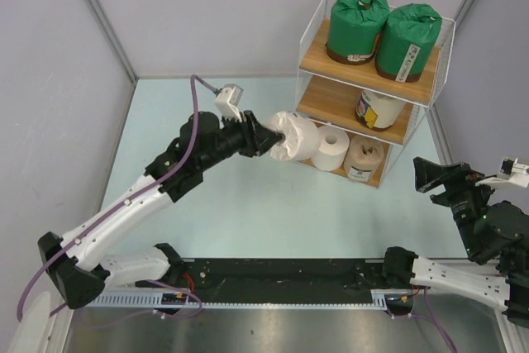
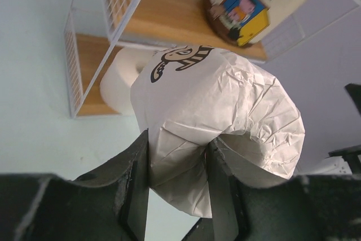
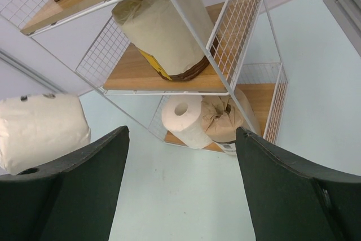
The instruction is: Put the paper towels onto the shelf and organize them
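My left gripper is still short of the empty space on the shelf's middle board, which is to the gripper's right in the top view, so I will move the gripper outward and to the right and let go of the white-wrapped roll there.
My left gripper (image 1: 269, 136) is shut on the white-wrapped roll (image 1: 296, 136) and holds it above the table, just left of the shelf (image 1: 329, 101), level with its bottom tier. In the left wrist view both fingers (image 2: 135, 179) pinch the roll's wrap (image 2: 225, 111). Two green rolls (image 1: 357, 22) (image 1: 407, 39) stand on the top tier. The cream roll (image 1: 378, 109) stands on the middle tier. The bare white roll (image 1: 333, 148) and the tan roll (image 1: 364, 157) sit on the bottom tier. My right gripper (image 1: 426, 175) is open and empty, right of the shelf.
The shelf stands at the back right by the grey walls. The middle board (image 3: 141, 74) has bare room left of the cream roll (image 3: 163, 26). The right wrist view shows the bare white roll (image 3: 183, 119), the tan roll (image 3: 225, 119) and the held roll (image 3: 42, 131).
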